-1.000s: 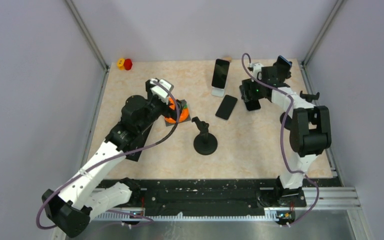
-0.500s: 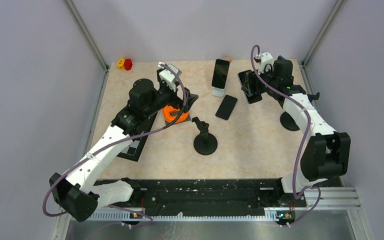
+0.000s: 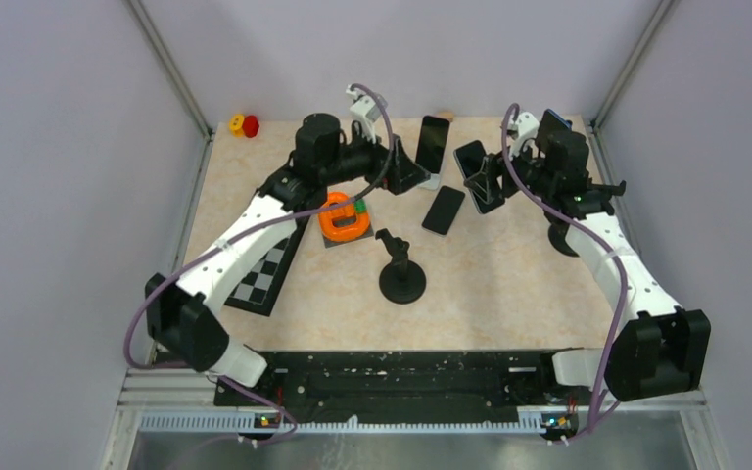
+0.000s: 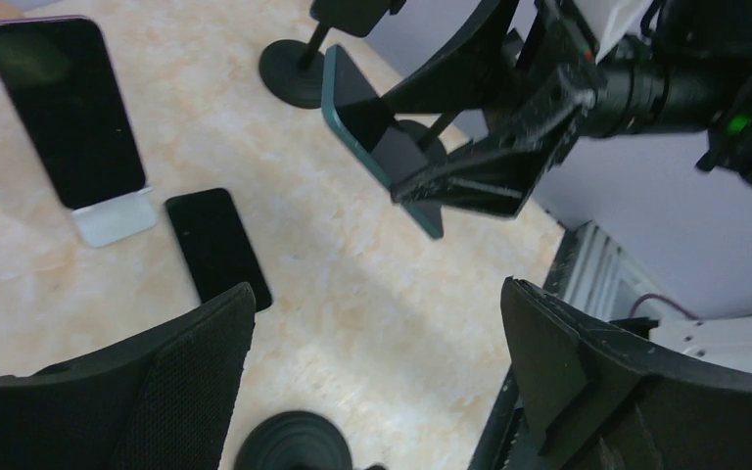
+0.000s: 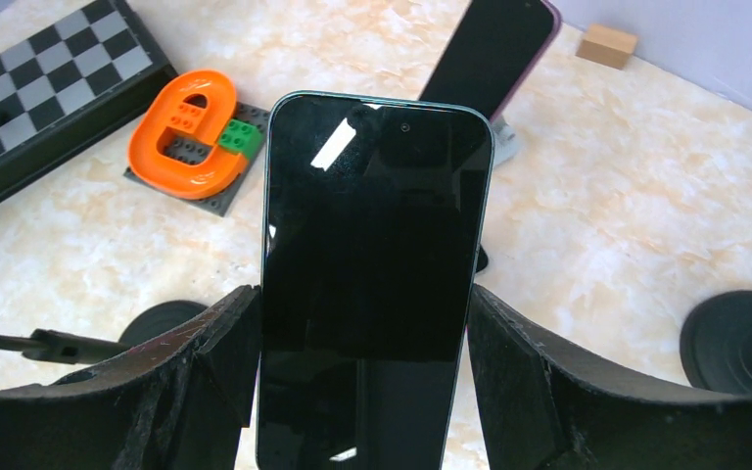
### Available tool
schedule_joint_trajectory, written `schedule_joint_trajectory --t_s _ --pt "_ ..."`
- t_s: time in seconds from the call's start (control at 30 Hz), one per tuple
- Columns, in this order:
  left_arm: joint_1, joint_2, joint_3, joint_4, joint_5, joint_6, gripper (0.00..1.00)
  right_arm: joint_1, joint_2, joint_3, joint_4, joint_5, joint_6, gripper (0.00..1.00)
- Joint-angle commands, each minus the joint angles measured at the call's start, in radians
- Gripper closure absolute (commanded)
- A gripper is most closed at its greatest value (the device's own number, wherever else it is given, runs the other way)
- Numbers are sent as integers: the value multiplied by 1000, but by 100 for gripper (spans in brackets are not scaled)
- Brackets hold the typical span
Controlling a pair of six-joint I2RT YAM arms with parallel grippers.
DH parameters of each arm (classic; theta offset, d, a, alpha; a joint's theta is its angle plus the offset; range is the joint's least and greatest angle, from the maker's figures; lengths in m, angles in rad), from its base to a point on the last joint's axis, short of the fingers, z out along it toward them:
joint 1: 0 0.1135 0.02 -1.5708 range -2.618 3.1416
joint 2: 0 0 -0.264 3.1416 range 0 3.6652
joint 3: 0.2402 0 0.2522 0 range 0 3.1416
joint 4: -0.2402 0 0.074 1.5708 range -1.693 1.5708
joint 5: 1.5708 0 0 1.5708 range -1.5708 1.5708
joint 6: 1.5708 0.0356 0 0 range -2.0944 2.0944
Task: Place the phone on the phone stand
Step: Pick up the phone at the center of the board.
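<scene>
My right gripper leaves the far end of the teal-edged phone [image 3: 473, 162] [image 4: 344, 84] uncovered. I will move my left gripper to the right in the top view next, onto that end of the phone.
My right gripper [image 3: 486, 182] is shut on a teal-edged phone [image 3: 473, 162] and holds it tilted above the table at the back right. In the right wrist view the phone [image 5: 377, 245] fills the gap between the fingers [image 5: 206, 362]. My left gripper [image 3: 411, 173] is open and empty, stretched out beside the white stand [image 3: 428, 180]; its fingers [image 4: 186, 372] stand wide apart. A black phone stand [image 3: 401, 270] stands mid-table. A second black stand [image 3: 568, 238] is partly hidden behind my right arm.
The white stand holds a purple-edged phone [image 3: 433, 143]. A black phone [image 3: 443, 210] lies flat next to it. An orange piece on a grey plate [image 3: 344, 217], a chessboard [image 3: 266, 274], a wooden block [image 5: 607, 44] and a red and yellow object [image 3: 245, 124] are also on the table.
My right gripper lifted the teal-edged phone off the table and carried it left. My left arm swung from the orange piece to the back right, toward the white stand.
</scene>
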Motion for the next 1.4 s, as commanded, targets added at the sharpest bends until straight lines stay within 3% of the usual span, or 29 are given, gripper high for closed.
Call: schedule_joint_trajectory --t_s 0.0,0.33,0.73,1.0,1.2,1.37 --pt "-1 126 162 50 112 -224 2 24 -49 -11 112 -65 9 94" --pt "-39 378 414 -26 48 -333 10 42 -59 -38 136 -110 24 96" --pt "-65 509 493 -59 35 -408 29 46 -64 -53 150 -117 23 98" --pt "-84 557 518 -66 54 -439 50 46 -54 -60 151 -111 17 98" --pt "-84 562 487 -1 107 -494 75 46 -50 -69 156 -89 5 97" --pt "-79 554 472 65 162 -523 100 45 -52 -75 160 -94 5 84"
